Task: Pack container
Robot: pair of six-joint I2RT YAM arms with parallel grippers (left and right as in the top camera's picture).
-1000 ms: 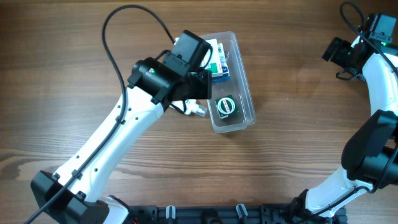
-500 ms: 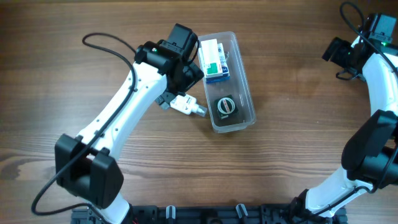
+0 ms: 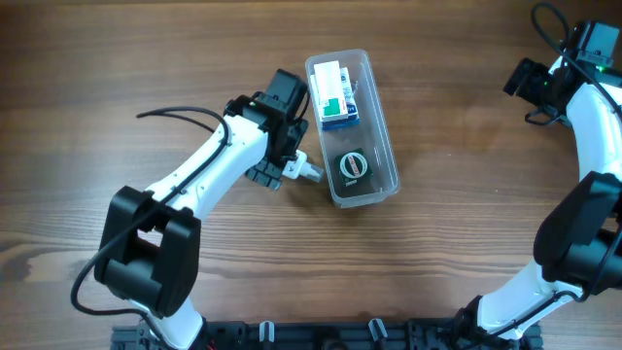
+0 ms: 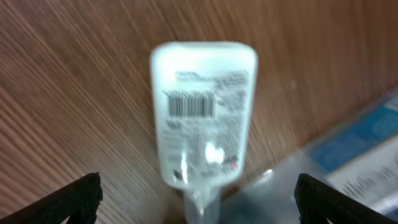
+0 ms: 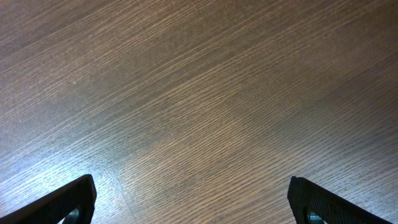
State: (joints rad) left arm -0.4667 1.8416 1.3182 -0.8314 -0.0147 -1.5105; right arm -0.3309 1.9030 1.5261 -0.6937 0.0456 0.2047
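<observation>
My left gripper is open above the white bottle, which is still outside the container (image 3: 381,146), so it will go down around the bottle's labelled body (image 3: 293,167) and close its fingers.
The clear plastic container (image 3: 381,146) lies in the middle of the table. It holds a green, white and blue box (image 3: 333,94) and a round black item (image 3: 352,165). Outside it, a small white bottle (image 3: 301,170) lies on the wood against the left wall. In the left wrist view the bottle (image 4: 202,106) shows its barcode label, and the container's edge (image 4: 354,149) is at the right. My left gripper (image 3: 282,165) (image 4: 200,202) stands open above the bottle without gripping it. At the far right, my right gripper (image 3: 523,80) (image 5: 193,199) is open over bare wood.
The left arm (image 3: 204,185) runs from the front left edge towards the container. The right arm (image 3: 583,194) curves along the right edge. A black cable (image 3: 175,112) loops over the wood left of the left arm.
My left gripper has come down open towards the bottle. The arm has swung from over the container's left side to the table left of it. The right arm has not moved.
</observation>
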